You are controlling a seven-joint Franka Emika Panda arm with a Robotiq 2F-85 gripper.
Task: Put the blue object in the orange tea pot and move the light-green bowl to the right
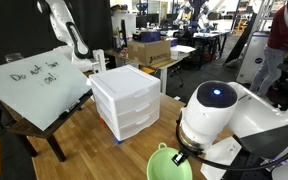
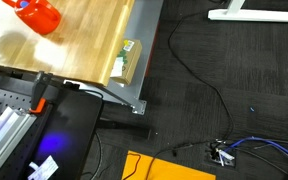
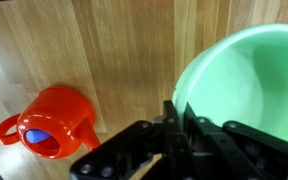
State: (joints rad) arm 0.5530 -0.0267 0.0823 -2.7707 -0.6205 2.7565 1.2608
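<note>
I should next turn my gripper, lower the light-green bowl [image 1: 168, 162] onto the clear bare wood below, beside the orange tea pot, and release the bowl's rim.
In the wrist view the light-green bowl [image 3: 244, 85] fills the right side. My gripper [image 3: 180, 118] is shut on its near-left rim, one finger inside and one outside. The orange tea pot [image 3: 54, 122] stands on the wooden table to the left of the gripper, apart from the bowl. The blue object [image 3: 37, 137] lies inside the pot's opening. In an exterior view the bowl [image 1: 168, 162] shows at the bottom edge under my arm. In an exterior view the tea pot [image 2: 36, 13] sits at the top left on the table.
A white drawer unit [image 1: 125, 98] stands on the wooden table [image 1: 84, 140] behind the bowl. A tilted whiteboard [image 1: 34, 85] is further off on that side. The table's edge [image 2: 134, 60] drops to a dark floor with cables.
</note>
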